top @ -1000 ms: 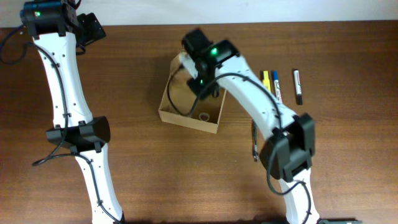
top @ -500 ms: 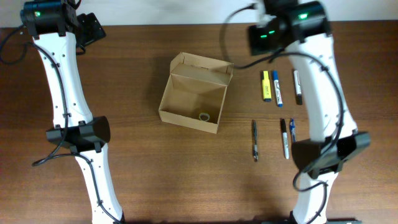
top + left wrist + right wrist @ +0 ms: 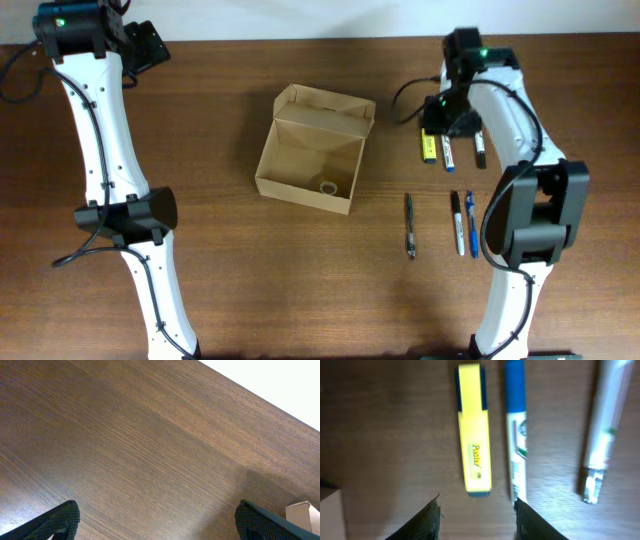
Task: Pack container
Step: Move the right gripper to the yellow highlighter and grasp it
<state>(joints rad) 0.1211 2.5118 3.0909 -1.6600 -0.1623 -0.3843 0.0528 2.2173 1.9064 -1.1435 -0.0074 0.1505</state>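
Note:
The yellow highlighter's near end is midway between my open fingers in the wrist view, so my right gripper should move down onto that end next.
The container (image 3: 300, 152) is an open tan cardboard box at mid-table, its flap lid standing at the far side; a small ring-shaped item (image 3: 328, 186) lies inside. A corner of it shows in the right wrist view (image 3: 327, 512) and in the left wrist view (image 3: 304, 513). My right gripper (image 3: 438, 124) is open and empty, low over a yellow highlighter (image 3: 474, 430) and a blue marker (image 3: 516, 425); its fingers (image 3: 477, 517) straddle the highlighter. My left gripper (image 3: 150, 45) is open and empty at the far left, over bare wood (image 3: 160, 522).
A black-capped marker (image 3: 480, 148) lies right of the blue marker, also in the right wrist view (image 3: 600, 435). Nearer the front lie a dark pen (image 3: 410, 225), a white marker (image 3: 457, 222) and a blue pen (image 3: 471, 222). The table's far edge runs behind the box.
My right arm has swung from over the box to the right and come down over the yellow highlighter and blue marker. The left arm has not moved.

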